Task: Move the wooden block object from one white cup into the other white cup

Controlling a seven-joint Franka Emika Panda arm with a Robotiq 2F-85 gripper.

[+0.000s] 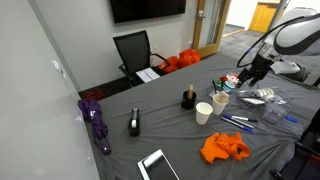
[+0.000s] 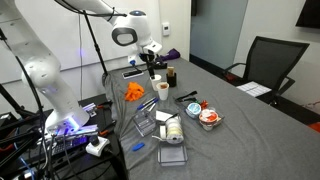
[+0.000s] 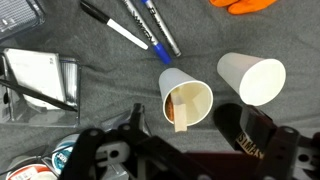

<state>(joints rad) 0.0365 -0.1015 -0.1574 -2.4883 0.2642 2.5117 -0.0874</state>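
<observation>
My gripper is open and will next move outward and down onto the wooden block's upper end, since that end stands out at the cup's rim and the block is within reach.
Two white cups stand side by side on the grey table. In the wrist view the left cup (image 3: 186, 98) holds the wooden block (image 3: 183, 113), a thin tan piece leaning against the cup's inner wall. The other white cup (image 3: 252, 78), up and to the right, looks empty. In an exterior view they are the cup with the block (image 1: 221, 100) and the empty cup (image 1: 204, 112). My gripper (image 3: 190, 152) is open and empty, above and just short of the cup with the block. It also shows in both exterior views (image 1: 245, 78) (image 2: 150, 62).
A dark cylindrical holder (image 3: 250, 130) (image 1: 187, 98) stands close beside the cups. Markers (image 3: 150, 28) lie beyond them, near an orange cloth (image 1: 225, 148). Clear plastic containers (image 3: 40, 80) sit to one side. A purple umbrella (image 1: 97, 122) and a tablet (image 1: 157, 165) lie farther off.
</observation>
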